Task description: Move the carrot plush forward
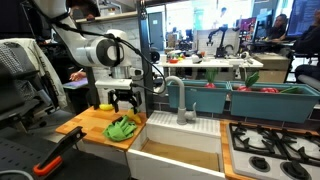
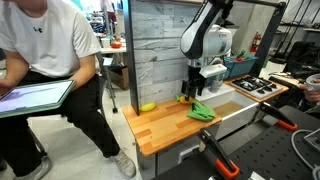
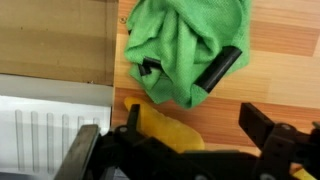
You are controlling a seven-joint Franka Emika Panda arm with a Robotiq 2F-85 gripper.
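My gripper should move toward the white sink's edge next. Then it should go down over the carrot plush.
A yellow-orange soft object, seemingly the carrot plush, lies on the wooden counter, partly under my gripper's left finger in the wrist view. It shows in an exterior view just beside the gripper. My gripper is open and empty, hovering low over the counter in both exterior views. A crumpled green cloth with black pieces on it lies just beyond the fingertips. It also shows in both exterior views.
The wooden counter borders a white sink with a grey faucet. A stove top lies past the sink. A small yellow item sits further along the counter. A seated person is close to the counter's end.
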